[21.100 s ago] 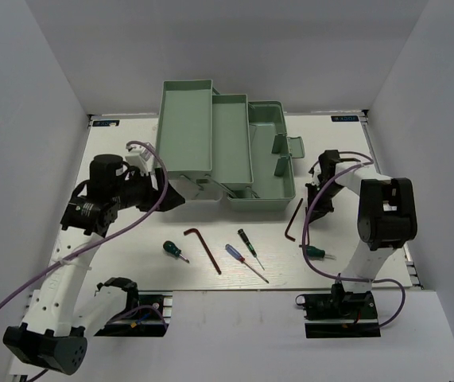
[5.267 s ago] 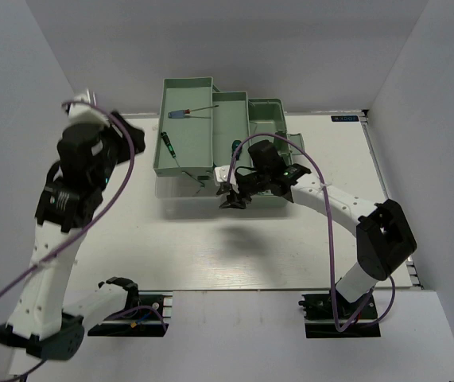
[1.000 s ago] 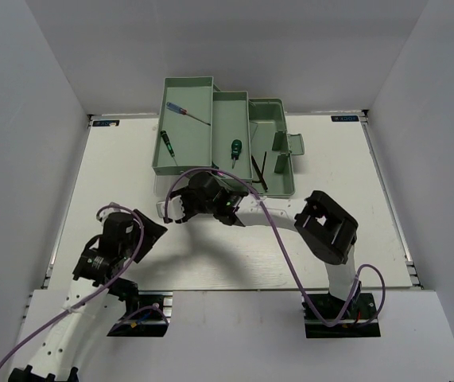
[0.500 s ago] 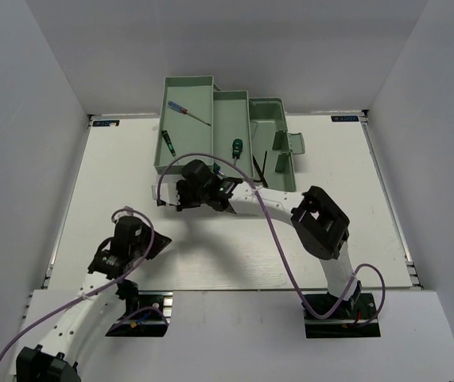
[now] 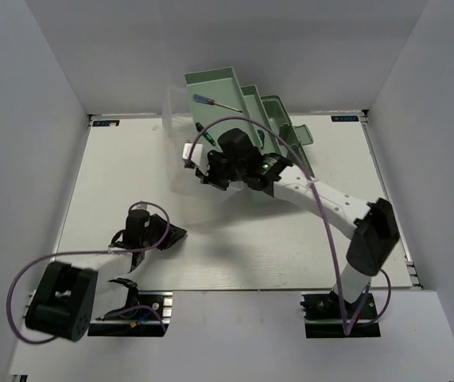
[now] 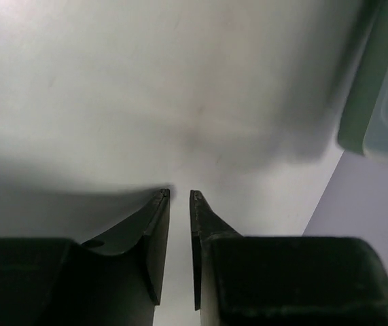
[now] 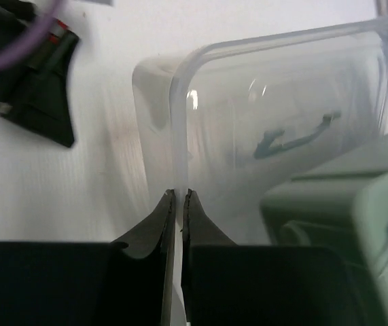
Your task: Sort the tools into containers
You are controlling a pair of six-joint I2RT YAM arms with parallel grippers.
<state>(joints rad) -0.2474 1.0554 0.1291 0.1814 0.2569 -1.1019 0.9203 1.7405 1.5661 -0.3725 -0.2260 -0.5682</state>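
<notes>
The toolbox's trays are uncovered, so the robot's right gripper will next move gently back and to the right in the top view, toward the toolbox's near end, and let go of the lid's rim.
The mint-green toolbox (image 5: 246, 99) stands tilted, its trays stepped up toward the left. A blue-handled screwdriver (image 5: 204, 99) lies in the top tray. My right gripper (image 5: 199, 169) is shut on the rim of the clear lid (image 7: 179, 129), which it pinches between its fingertips (image 7: 179, 193). A grey-green handle (image 7: 290, 140) shows blurred through the lid. Two green-handled screwdrivers also show in the trays. My left gripper (image 5: 175, 235) hangs low over bare table at the front left. Its jaws (image 6: 179, 195) stand a narrow gap apart with nothing between them.
The toolbox's green top tray (image 7: 329, 204) fills the lower right of the right wrist view. A corner of the box (image 6: 377, 81) shows at the upper right of the left wrist view. The left arm's link (image 5: 60, 290) lies folded by its base. White walls close in the table.
The right gripper has closed on the clear lid and raised it, and the trays have swung up and back. The left arm has drawn back lower toward its base, with its jaws narrowed.
</notes>
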